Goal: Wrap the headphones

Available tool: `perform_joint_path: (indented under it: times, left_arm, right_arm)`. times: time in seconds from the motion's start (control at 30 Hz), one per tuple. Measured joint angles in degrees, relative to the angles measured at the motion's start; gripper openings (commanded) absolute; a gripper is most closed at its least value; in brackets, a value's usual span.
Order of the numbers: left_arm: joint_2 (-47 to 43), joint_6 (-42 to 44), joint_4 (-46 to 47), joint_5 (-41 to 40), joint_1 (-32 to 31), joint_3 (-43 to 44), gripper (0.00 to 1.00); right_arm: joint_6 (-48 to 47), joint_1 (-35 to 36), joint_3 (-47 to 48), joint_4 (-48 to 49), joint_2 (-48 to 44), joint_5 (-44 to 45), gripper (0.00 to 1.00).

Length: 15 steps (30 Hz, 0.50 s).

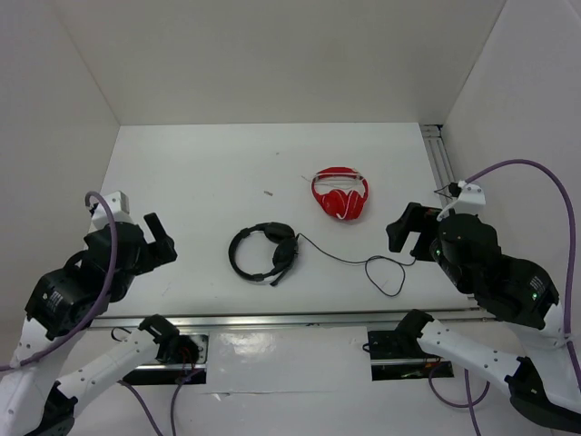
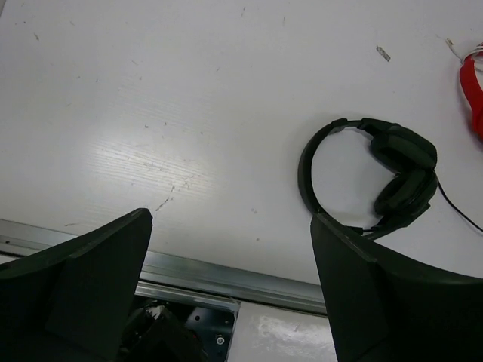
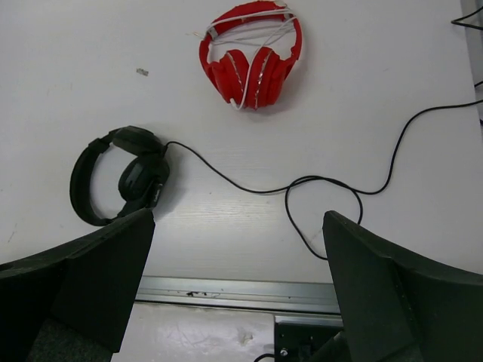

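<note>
My left gripper moves down and to the right in the top view onto the headband's curve (image 1: 232,254) (image 2: 305,178) next, since that thin curve faces it, away from the earcups.
The black headphones (image 1: 262,252) lie flat on the white table near its front middle, earcups folded together at the right. They also show in the left wrist view (image 2: 377,177) and the right wrist view (image 3: 121,177). Their thin black cable (image 1: 349,259) runs right, makes a loop (image 3: 324,207), and goes on toward the right arm. My left gripper (image 1: 162,238) is open and empty, raised left of the headphones. My right gripper (image 1: 406,229) is open and empty, raised right of the cable loop.
Red-and-white headphones (image 1: 340,193) lie behind the black ones, also in the right wrist view (image 3: 250,53). A metal rail (image 1: 272,318) runs along the table's front edge. White walls close in the back and sides. A rail (image 1: 440,159) stands at the right rear.
</note>
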Motion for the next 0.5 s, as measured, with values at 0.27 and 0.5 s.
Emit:
perform_joint_path:
  times: [0.27, 0.5]
  left_arm:
    - [0.31, -0.39, 5.92, 7.74, 0.00, -3.39, 0.99]
    - [10.88, -4.76, 20.63, 17.99, -1.11, -17.38, 0.99]
  right_arm:
    - [-0.04, 0.28, -4.39, 1.29, -1.99, -0.17, 1.00]
    - [-0.17, 0.28, -8.41, 5.16, -2.01, -2.82, 1.00]
